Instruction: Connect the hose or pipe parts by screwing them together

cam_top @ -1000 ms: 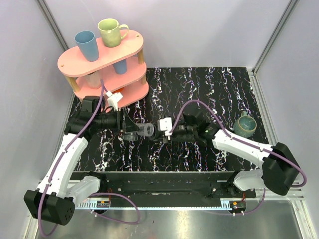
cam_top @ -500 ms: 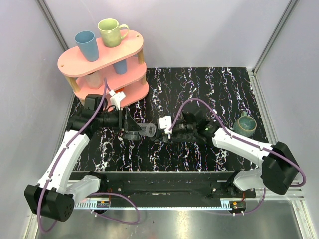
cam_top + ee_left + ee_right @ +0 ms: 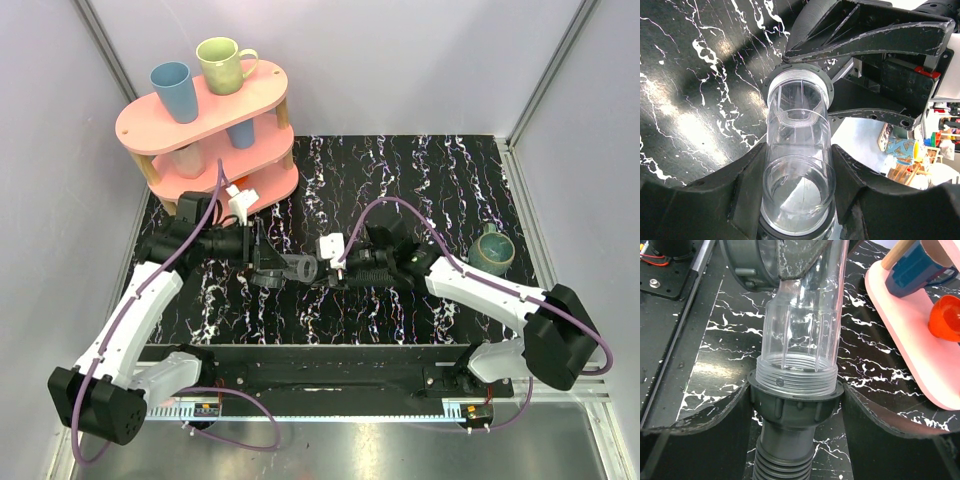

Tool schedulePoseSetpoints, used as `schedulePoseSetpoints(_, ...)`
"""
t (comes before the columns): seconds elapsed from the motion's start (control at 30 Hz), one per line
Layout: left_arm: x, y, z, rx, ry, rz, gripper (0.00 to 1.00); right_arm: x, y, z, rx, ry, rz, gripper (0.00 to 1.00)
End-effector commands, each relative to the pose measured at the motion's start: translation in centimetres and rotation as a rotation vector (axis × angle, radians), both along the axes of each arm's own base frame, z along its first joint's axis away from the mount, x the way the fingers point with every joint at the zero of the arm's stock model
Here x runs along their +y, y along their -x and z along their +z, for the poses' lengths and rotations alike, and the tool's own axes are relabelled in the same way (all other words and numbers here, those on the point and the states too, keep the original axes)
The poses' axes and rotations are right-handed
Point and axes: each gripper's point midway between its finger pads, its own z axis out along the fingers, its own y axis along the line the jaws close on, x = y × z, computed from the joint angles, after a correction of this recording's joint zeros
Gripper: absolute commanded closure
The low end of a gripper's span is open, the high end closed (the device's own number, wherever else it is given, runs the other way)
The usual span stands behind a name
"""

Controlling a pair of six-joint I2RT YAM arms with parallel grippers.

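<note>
My right gripper should next move back, turning the grey collar [image 3: 311, 268] [image 3: 795, 407] around the clear tubular fitting before it lets go, because several threads still show above the collar.
The clear tubular fitting [image 3: 298, 265] hangs level above the table between both arms. My left gripper [image 3: 285, 268] is shut on its smooth end; in the left wrist view the fitting [image 3: 799, 115] fills the gap between the jaws of that gripper [image 3: 799, 150]. Its threaded end sits in the grey collar [image 3: 795, 407] of the black ribbed hose [image 3: 375, 268]. My right gripper [image 3: 338, 268] is shut on that collar, its fingers [image 3: 735, 430] on either side, and the ribbed hose [image 3: 782, 467] runs back under the wrist. Several threads still show above the collar.
A pink three-tier shelf [image 3: 205, 125] with mugs stands at the back left, close behind the left wrist. A teal mug [image 3: 491, 251] sits on the marbled table at the right. An orange cup [image 3: 945, 322] shows on the shelf's bottom tier.
The left wrist has turned about the fitting's axis, and its cable and camera have swung right. The gap between the two grippers has narrowed slightly. The right arm has hardly moved.
</note>
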Motion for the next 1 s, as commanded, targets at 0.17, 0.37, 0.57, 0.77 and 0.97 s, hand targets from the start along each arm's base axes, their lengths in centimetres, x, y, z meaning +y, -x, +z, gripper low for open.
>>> schedulePoseSetpoints(0.17,-1.6,0.4,-0.4,-0.065,0.061,-0.123,1.0,0.8,2.0,3.9,-0.018,-0.123,0.124,0.47)
schedulePoseSetpoints(0.37,-3.1,0.0,-0.7,-0.193,0.094,-0.221,1.0,1.4,2.7,3.8,0.07,-0.104,0.185,0.55)
schedulePoseSetpoints(0.57,-3.9,0.7,-0.6,-0.338,0.166,-0.3,1.0,0.8,2.5,3.7,0.086,-0.103,0.202,0.64)
schedulePoseSetpoints(0.77,-4.6,1.7,0.0,-0.456,0.204,-0.384,1.0,0.5,2.8,4.0,0.12,-0.11,0.24,0.71)
schedulePoseSetpoints(0.97,-5.0,3.8,1.3,-0.642,0.264,-0.516,1.0,0.6,3.4,4.0,0.172,-0.112,0.297,0.73)
